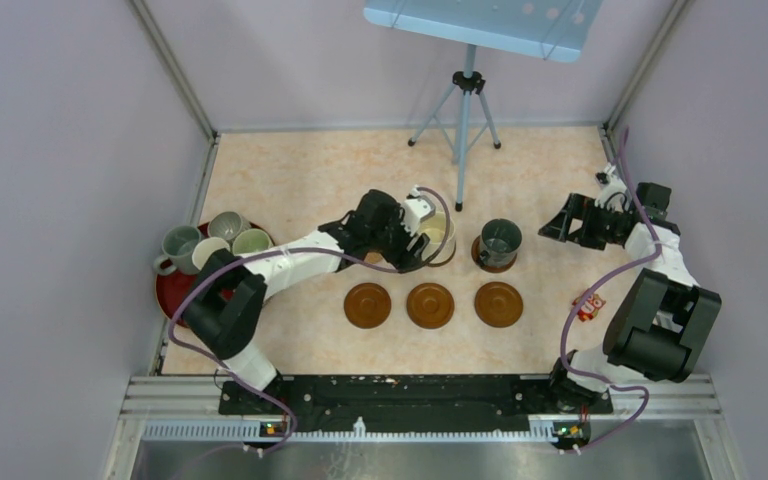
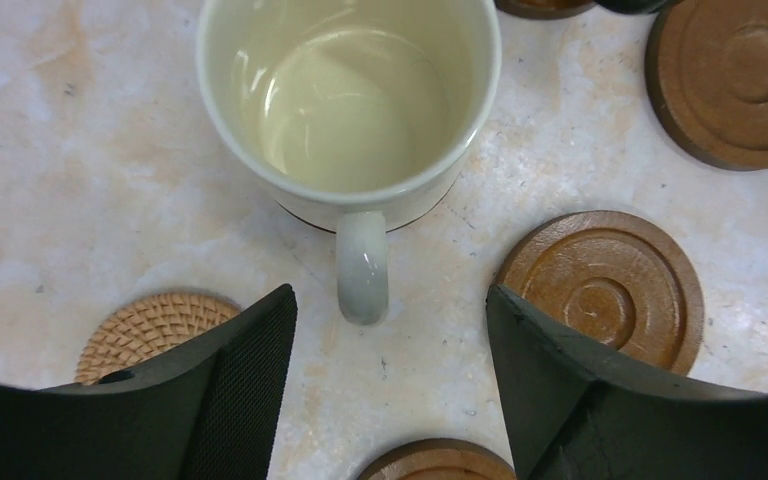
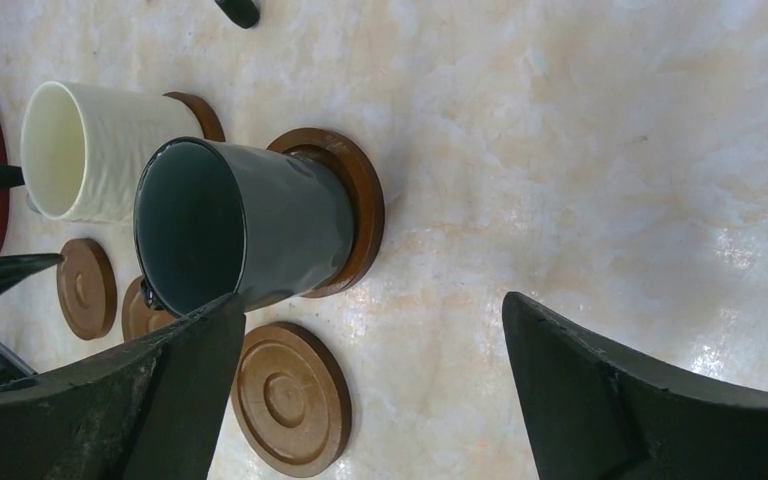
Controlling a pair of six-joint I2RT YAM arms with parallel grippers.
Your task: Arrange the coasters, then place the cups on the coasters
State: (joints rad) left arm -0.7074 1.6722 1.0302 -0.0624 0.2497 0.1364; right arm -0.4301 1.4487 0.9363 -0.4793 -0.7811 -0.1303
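Note:
The white cup is to the left of my left gripper in the top view. My left gripper will next move over the tray and down at the near side of that cup.
A cream cup [image 2: 350, 100] stands upright on a brown coaster whose edge shows beneath it. Its handle [image 2: 363, 265] points at my left gripper [image 2: 390, 300], which is open and touches nothing. In the top view that gripper [image 1: 422, 240] is just left of the cream cup [image 1: 438, 238]. A dark cup [image 1: 500, 243] stands on a coaster [image 3: 355, 200] to its right. Three bare brown coasters [image 1: 367, 305] [image 1: 430, 305] [image 1: 499, 304] lie in a front row. A woven tan coaster [image 2: 150, 325] lies beside the left finger. My right gripper [image 1: 560, 225] is open, right of the dark cup [image 3: 250, 225].
A dark red round tray [image 1: 172, 290] at the left wall holds several cups [image 1: 228, 226]. A tripod [image 1: 463, 130] stands at the back centre. A small red object [image 1: 588, 306] lies near the right arm's base.

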